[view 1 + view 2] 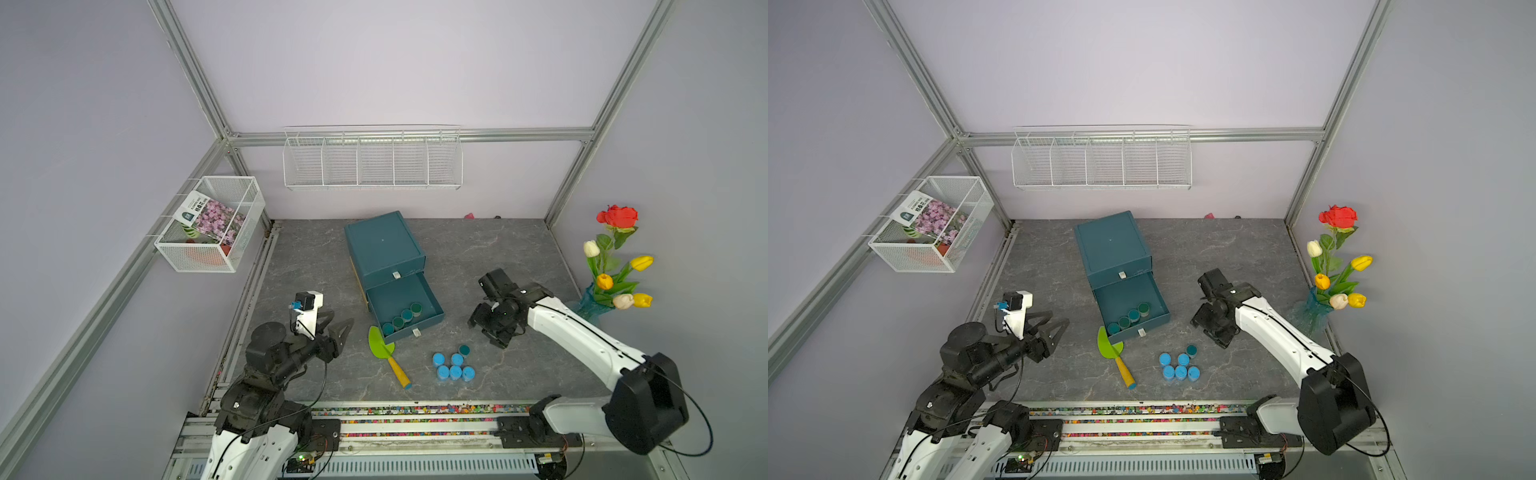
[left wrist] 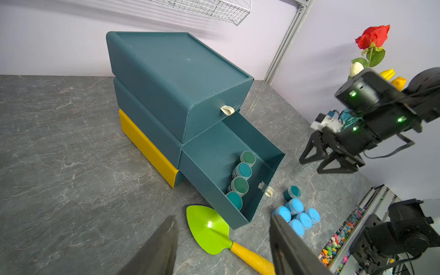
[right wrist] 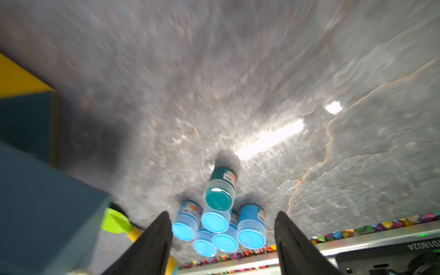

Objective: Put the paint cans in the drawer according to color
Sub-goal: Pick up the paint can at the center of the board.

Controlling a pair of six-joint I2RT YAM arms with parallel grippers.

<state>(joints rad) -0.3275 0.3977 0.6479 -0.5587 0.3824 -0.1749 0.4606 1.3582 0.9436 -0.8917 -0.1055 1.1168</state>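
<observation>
My right gripper should next go down and back onto the lone dark teal can (image 3: pixel 220 191) and close there, as the open drawer already holds dark teal cans.
A dark teal drawer unit (image 1: pixel 384 245) stands mid-table, its middle drawer (image 1: pixel 434 309) pulled out. Several dark teal paint cans (image 1: pixel 402 318) line up inside it, also seen in the left wrist view (image 2: pixel 240 177). On the table in front, several light blue paint cans (image 1: pixel 453 368) cluster together, with one dark teal can (image 1: pixel 464 350) at their far edge. My right gripper (image 1: pixel 486 332) hovers just right of the drawer, open and empty; in its wrist view (image 3: pixel 222 213) the cluster (image 3: pixel 215 221) lies below between the fingers. My left gripper (image 1: pixel 343 322) stands open and empty left of the drawer.
A green trowel with a yellow handle (image 1: pixel 382 343) lies against the drawer's front left corner. A vase of flowers (image 1: pixel 615 270) stands at the right wall. A wire basket (image 1: pixel 210 224) and a wire rack (image 1: pixel 372 160) hang on the walls. A pebble-filled rail (image 1: pixel 415 411) borders the front.
</observation>
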